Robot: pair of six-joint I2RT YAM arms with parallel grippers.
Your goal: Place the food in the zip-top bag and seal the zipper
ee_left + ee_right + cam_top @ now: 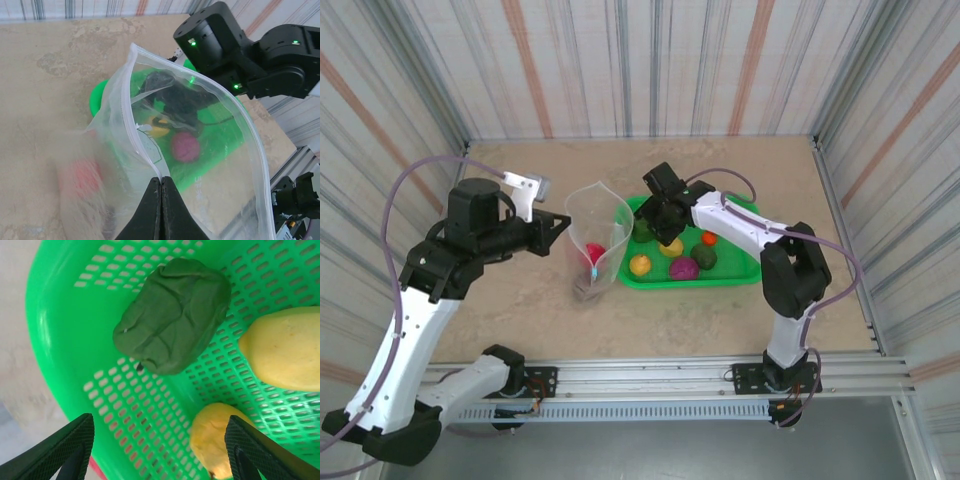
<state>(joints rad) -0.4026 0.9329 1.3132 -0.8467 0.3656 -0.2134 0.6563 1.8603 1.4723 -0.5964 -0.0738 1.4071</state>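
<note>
My open, empty right gripper should next go down into the basket [738, 268] and close on the sides of the dark green food below, nearest the bag.
The clear zip-top bag [596, 238] stands upright left of the basket, its mouth wide open. My left gripper [161, 179] is shut on the bag's rim, right at the white zipper strip [132, 117]. A pink-red piece of food [594, 252] lies inside the bag. In the green mesh basket [738, 268] lie a dark green piece [172, 315], two yellow ones [285, 347] [215, 440], a maroon one [683, 268], another dark green one [705, 258] and an orange one [709, 238]. My right gripper [159, 445] hangs open over the basket's left end, holding nothing.
The basket's left wall [55, 330] rises close beside the bag. Striped walls close the table in on three sides. Bare tabletop [520, 310] lies in front of the bag and basket.
</note>
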